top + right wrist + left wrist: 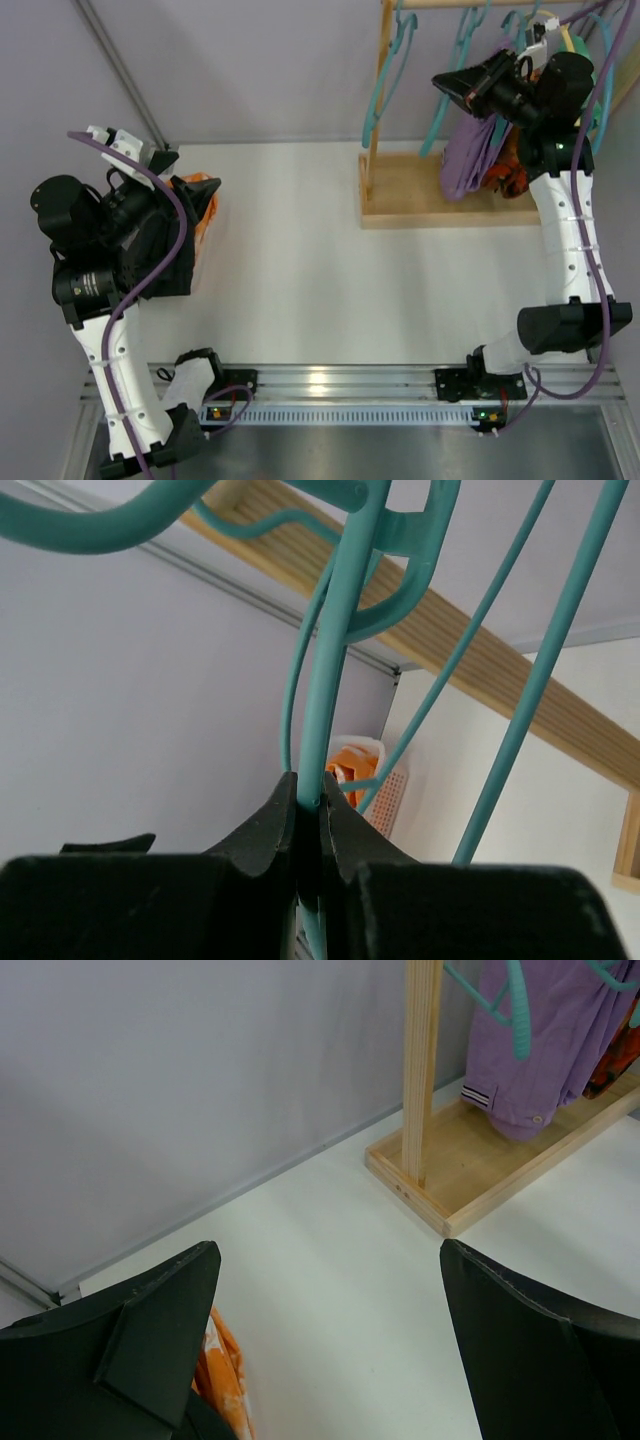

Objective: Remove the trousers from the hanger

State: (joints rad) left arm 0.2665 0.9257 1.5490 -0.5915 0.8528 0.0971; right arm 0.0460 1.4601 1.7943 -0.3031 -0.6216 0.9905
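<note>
Purple trousers hang close by. My right gripper next needs to slide its bare teal hanger along the rack toward the hanger by the upright post and let go of it.
Purple trousers hang on the wooden rack at the back right, among several teal hangers. They also show in the left wrist view, where the trousers reach down to the rack's base. My right gripper is raised beside them and is shut on a teal hanger bar, which runs up between its jaws. Which hanger carries the trousers I cannot tell. At the far left my left gripper stands open with nothing between its fingers.
An orange garment lies under the left gripper at the table's left edge; it lies in a white perforated basket. The rack's upright post and base board stand on the white table. A grey wall is behind.
</note>
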